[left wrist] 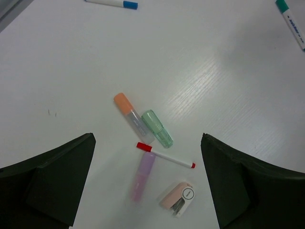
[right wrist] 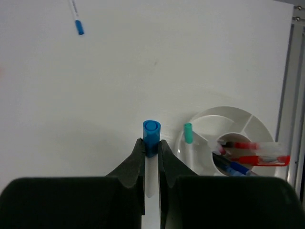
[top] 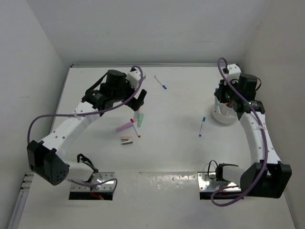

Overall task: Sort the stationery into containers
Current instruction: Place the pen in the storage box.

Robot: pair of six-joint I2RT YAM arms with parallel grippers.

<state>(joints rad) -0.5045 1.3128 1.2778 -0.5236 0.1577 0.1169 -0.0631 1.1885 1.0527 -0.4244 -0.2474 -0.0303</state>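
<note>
A similar pen, the teal-capped one, already stands in the tub's outer section. Next, my right gripper will move over and down to the round white tub (top: pixel 223 116), into that section beside the teal-capped pen.
My left gripper (top: pixel 141 97) (left wrist: pixel 147 139) hangs open above a cluster of stationery. There lie an orange highlighter (left wrist: pixel 127 107), a green highlighter (left wrist: pixel 157 128) (top: pixel 140 119), a red-capped pen (left wrist: pixel 165 155) (top: pixel 136 128), a pink highlighter (left wrist: pixel 142 176) (top: pixel 124 127) and a small pinkish stapler (left wrist: pixel 177 196) (top: pixel 127 140). My right gripper (right wrist: pixel 151 146) (top: pixel 220 98) is shut on a blue-capped pen (right wrist: pixel 152 131), held just left of the round white tub (right wrist: pixel 248 119) (top: pixel 223 116). A teal-capped pen (right wrist: pixel 188 133) and red and blue pens (right wrist: pixel 248 157) lie in the tub.
A second blue-capped pen (top: pixel 160 82) (left wrist: pixel 112 3) (right wrist: pixel 76 16) lies at the back middle of the table. A teal-capped pen (top: pixel 202 126) (left wrist: pixel 290 16) lies left of the tub. White walls close in the table at the back and both sides.
</note>
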